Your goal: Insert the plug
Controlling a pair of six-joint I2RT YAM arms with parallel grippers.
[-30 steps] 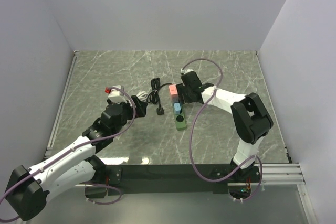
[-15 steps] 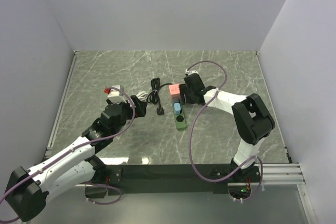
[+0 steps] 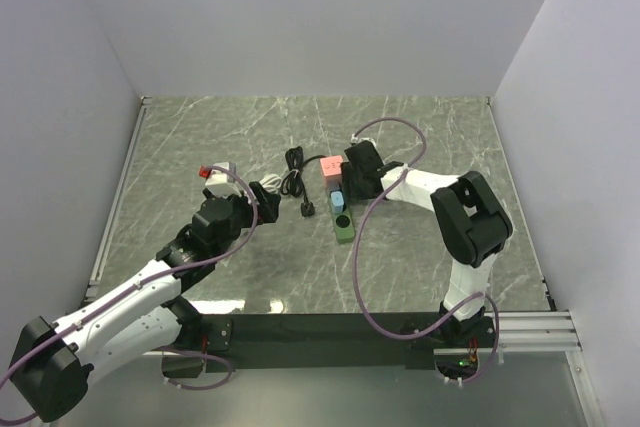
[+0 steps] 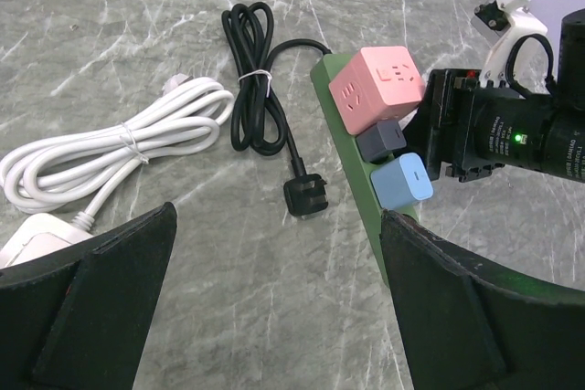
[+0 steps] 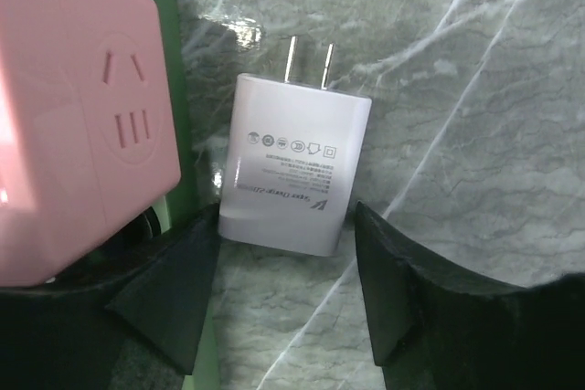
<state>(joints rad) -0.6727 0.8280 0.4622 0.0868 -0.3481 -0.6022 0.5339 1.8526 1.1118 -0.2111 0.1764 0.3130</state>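
Observation:
My left gripper will move and turn toward the right in the top view next, onto the white plug's prong end, because my right gripper straddles the plug's near end.
A white two-prong charger plug (image 5: 292, 175) lies flat on the marble, prongs pointing away from me, beside the green power strip (image 5: 160, 6). My right gripper (image 5: 288, 280) is open, with its fingers either side of the plug's near end and a gap on the right. The strip (image 3: 344, 227) carries a pink cube adapter (image 3: 329, 168), a dark grey plug (image 4: 382, 141) and a blue plug (image 3: 338, 203). My right gripper (image 3: 354, 179) sits at the strip's far right side. My left gripper (image 4: 279, 317) is open and empty, above bare table near a loose black plug (image 4: 305, 196).
A bundled black cable (image 4: 251, 79) and a coiled white cable (image 4: 119, 148) lie left of the strip. A white power block with a red part (image 3: 220, 173) sits further left. Walls close the table in on three sides.
My right gripper has shifted a little nearer and lower beside the strip, and its arm has swung slightly. The left arm has not moved.

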